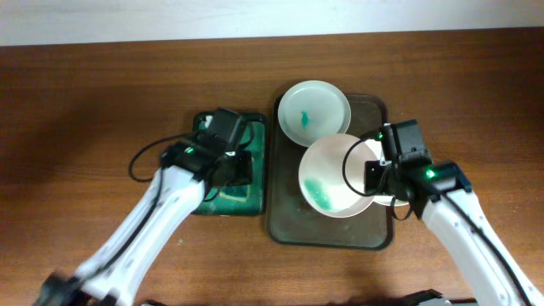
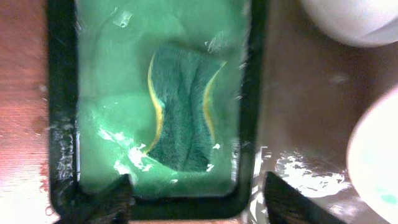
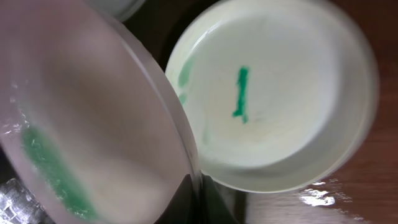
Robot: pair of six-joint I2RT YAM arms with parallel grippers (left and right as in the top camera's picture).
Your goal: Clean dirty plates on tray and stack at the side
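The held plate goes to the right in the overhead view with my right gripper next, then down for release, as bare wooden table lies below on that side.
The dark tray (image 1: pixel 293 208) holds three white plates. One plate (image 1: pixel 314 112) lies flat at its far end with a teal smear. My right gripper (image 1: pixel 374 176) is shut on the rim of a second plate (image 1: pixel 333 176), holding it tilted above the tray, with a green smear low on its face. In the right wrist view the held plate (image 3: pixel 93 124) is pinched at its edge by the fingers (image 3: pixel 196 202). The third plate (image 3: pixel 273 93) lies below with a green streak at its centre. My left gripper (image 2: pixel 196 202) is open above the sponge (image 2: pixel 180 112).
The green sponge lies in a smaller green tray (image 1: pixel 255 204) with wet suds, just left of the dark tray. Bare wooden table (image 1: pixel 85 102) surrounds both trays. The arm cables hang near the left arm.
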